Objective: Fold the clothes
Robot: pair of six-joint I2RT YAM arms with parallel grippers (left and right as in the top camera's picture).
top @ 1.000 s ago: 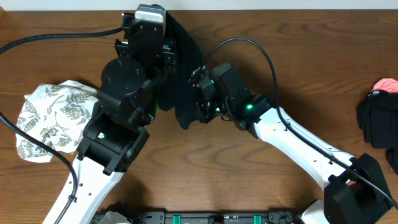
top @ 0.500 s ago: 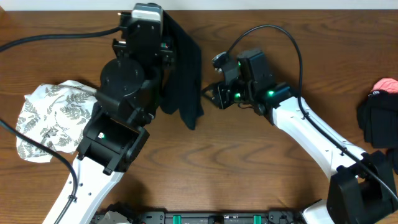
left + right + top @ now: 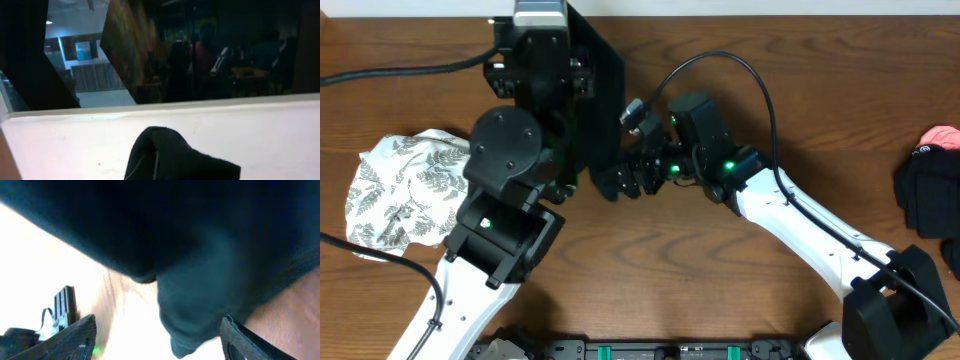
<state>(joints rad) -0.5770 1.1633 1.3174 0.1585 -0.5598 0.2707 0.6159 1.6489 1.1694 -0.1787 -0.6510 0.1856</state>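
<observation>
I need to push my right gripper to the left in the overhead view next, onto the lower end of the dark garment. That end hangs down between its open fingers.
A dark garment (image 3: 598, 95) hangs in the air at the back of the table, pinched by my left gripper (image 3: 578, 78), which is shut on its top. In the left wrist view only a dark fold of that garment (image 3: 175, 159) shows at the bottom edge, and the fingers are hidden. My right gripper (image 3: 620, 181) stands open at the garment's lower end. From the right wrist, the dark garment (image 3: 200, 270) fills the top and droops between the two spread fingers (image 3: 75, 341), nearer the right one. The right gripper (image 3: 160, 342) grips nothing.
A white leaf-patterned cloth (image 3: 395, 190) lies crumpled at the left. Black clothes (image 3: 928, 195) with a pink piece (image 3: 942, 136) sit at the right edge. A black cable (image 3: 400, 70) runs across the back left. Brown tabletop (image 3: 700, 270) shows in front.
My right gripper let go of the garment, drew back to the right, then came back to its lower end with the jaws wide. The left arm shifted the garment up and slightly left.
</observation>
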